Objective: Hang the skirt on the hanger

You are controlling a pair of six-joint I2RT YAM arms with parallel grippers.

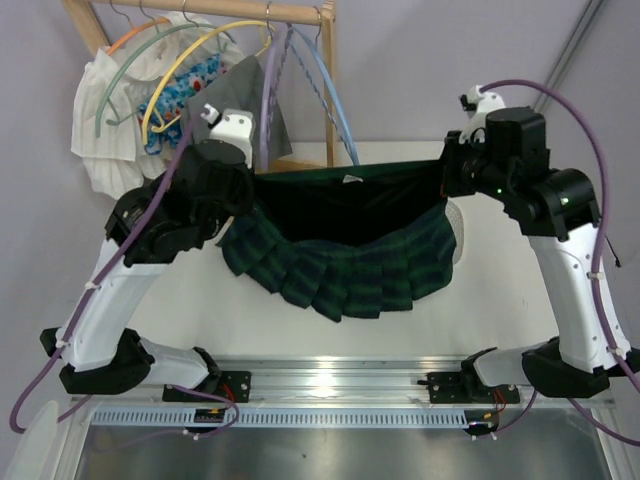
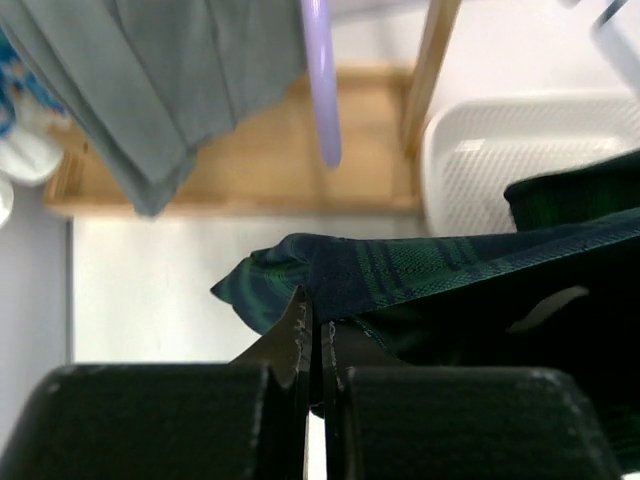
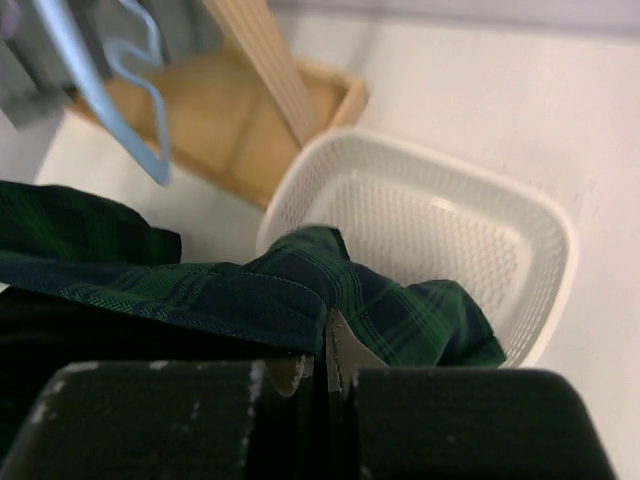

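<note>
Next, my right gripper moves down toward the white basket (image 1: 457, 228) (image 3: 430, 235) below it, then releases the waistband end, which will drop over the basket's near edge.
The dark green and navy plaid skirt (image 1: 340, 260) hangs in the air between my two arms, its waistband pulled wide and its pleats sagging toward the table. My left gripper (image 1: 243, 185) is shut on the waistband's left end, and in the left wrist view the gripper (image 2: 312, 305) pinches a fold of skirt (image 2: 430, 265). At the other end my right gripper (image 1: 447, 180) is shut on the waistband, seen close as the gripper (image 3: 328, 325) clamping the skirt (image 3: 200, 290). The lavender hanger (image 1: 268, 90) hangs on the wooden rack just behind the left gripper, and one arm of the hanger (image 2: 322, 80) shows above the skirt.
The wooden rack (image 1: 330, 80) also carries a light blue hanger (image 1: 335, 100), a yellow hanger (image 1: 213, 33), a grey garment (image 1: 245, 85) and a white ruffled garment (image 1: 110, 120). A white basket (image 3: 450, 230) stands on the table under the right gripper.
</note>
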